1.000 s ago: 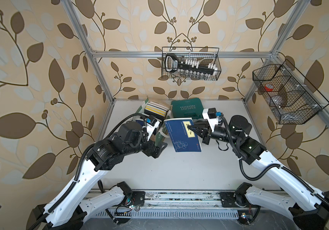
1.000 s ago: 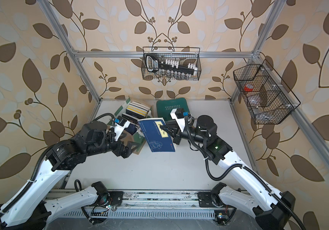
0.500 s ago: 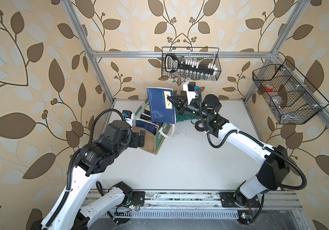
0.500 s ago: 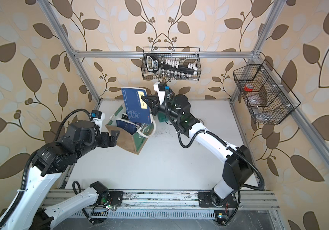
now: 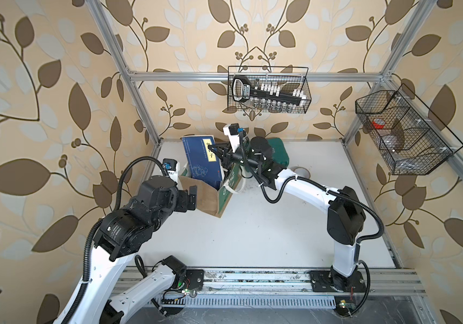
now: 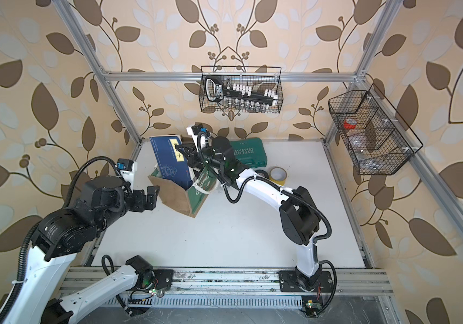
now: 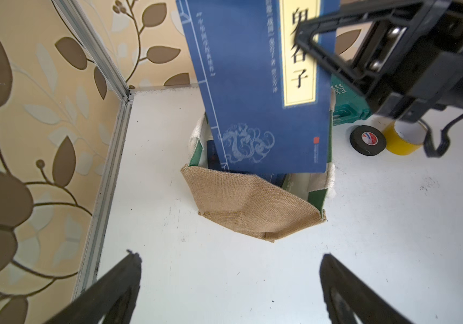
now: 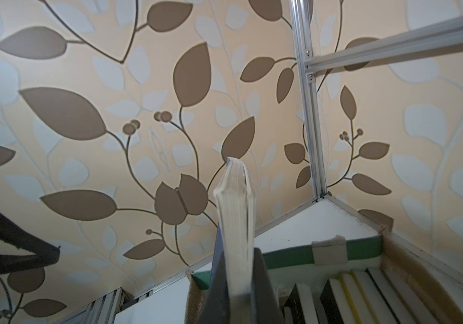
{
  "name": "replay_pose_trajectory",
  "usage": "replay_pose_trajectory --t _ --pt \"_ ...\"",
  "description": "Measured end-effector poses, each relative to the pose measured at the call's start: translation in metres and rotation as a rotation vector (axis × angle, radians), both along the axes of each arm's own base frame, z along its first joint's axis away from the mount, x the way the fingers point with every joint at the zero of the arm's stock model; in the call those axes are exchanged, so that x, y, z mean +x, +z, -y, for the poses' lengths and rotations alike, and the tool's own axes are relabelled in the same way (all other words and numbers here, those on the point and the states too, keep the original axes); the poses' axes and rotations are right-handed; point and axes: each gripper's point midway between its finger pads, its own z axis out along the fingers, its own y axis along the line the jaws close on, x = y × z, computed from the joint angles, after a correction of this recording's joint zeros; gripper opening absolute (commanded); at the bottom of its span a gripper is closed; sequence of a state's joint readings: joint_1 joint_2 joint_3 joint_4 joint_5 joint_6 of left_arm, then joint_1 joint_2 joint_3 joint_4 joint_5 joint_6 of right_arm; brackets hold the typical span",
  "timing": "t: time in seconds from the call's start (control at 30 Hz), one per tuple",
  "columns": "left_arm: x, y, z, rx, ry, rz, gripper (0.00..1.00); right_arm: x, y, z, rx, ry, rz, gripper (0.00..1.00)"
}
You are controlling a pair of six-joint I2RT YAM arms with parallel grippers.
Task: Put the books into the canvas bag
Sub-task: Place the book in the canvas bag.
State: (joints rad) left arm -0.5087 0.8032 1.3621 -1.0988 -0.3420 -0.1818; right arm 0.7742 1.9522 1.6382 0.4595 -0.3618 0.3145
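My right gripper comes down toward the bag's opening (image 5: 205, 184) (image 8: 274, 289) below it next and releases the book's page edge, since the book's lower edge already hangs there.
A navy blue book (image 5: 200, 160) (image 6: 170, 160) with a yellow title label hangs upright over the canvas bag (image 5: 207, 196) (image 6: 177, 196). Its lower edge is at the bag's open mouth. My right gripper (image 5: 216, 148) (image 6: 181, 148) (image 8: 237, 280) is shut on the book's page edge (image 8: 235, 213). Several more books (image 8: 365, 294) stand inside the bag. My left gripper (image 5: 191, 196) (image 6: 150, 196) (image 7: 230, 254) is open and holds nothing. It is a short way off the bag's burlap end (image 7: 252, 204), above bare table.
A green tool case (image 5: 278, 151) (image 6: 248, 153) lies to the right of the bag near the back wall. A black tape roll (image 7: 367, 140) and a yellow one (image 7: 404, 137) lie to its right. Two wire baskets (image 5: 268, 92) (image 5: 404, 131) hang on the walls. A frame post (image 7: 106, 64) stands at the back-left corner.
My right arm carried the blue book from mid-table to the back left and lowered it to the bag's mouth. My left gripper drew back from the bag.
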Motion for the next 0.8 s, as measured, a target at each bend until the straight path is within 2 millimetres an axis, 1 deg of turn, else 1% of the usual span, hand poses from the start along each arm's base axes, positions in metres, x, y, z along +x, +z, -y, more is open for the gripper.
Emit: replay_pose_trajectory --t 0.17,0.23,0.33,0.47,0.57,0.7,0.8 --pt "-0.005 0.004 -0.003 -0.012 0.000 0.020 0.99 -0.017 -0.003 -0.011 0.024 0.028 0.003 0.00" --pt "-0.006 0.003 -0.003 -0.013 -0.001 0.021 0.99 -0.022 -0.008 -0.013 0.031 0.029 -0.007 0.00" --pt "-0.005 -0.001 -0.002 -0.011 -0.005 0.010 0.99 -0.030 -0.021 -0.014 0.045 0.018 -0.047 0.00" --pt "-0.005 -0.006 0.001 -0.013 -0.018 -0.005 0.99 -0.035 -0.037 -0.013 0.060 -0.028 -0.099 0.00" --pt "-0.005 -0.007 0.003 -0.015 -0.022 -0.009 0.99 -0.038 -0.050 -0.008 0.081 -0.077 -0.146 0.00" --pt "-0.004 -0.010 0.004 -0.018 -0.028 -0.014 0.99 -0.035 -0.058 -0.003 0.109 -0.140 -0.195 0.00" --pt "-0.004 -0.010 0.006 -0.024 -0.037 -0.017 0.99 -0.036 -0.066 -0.001 0.120 -0.167 -0.215 0.00"
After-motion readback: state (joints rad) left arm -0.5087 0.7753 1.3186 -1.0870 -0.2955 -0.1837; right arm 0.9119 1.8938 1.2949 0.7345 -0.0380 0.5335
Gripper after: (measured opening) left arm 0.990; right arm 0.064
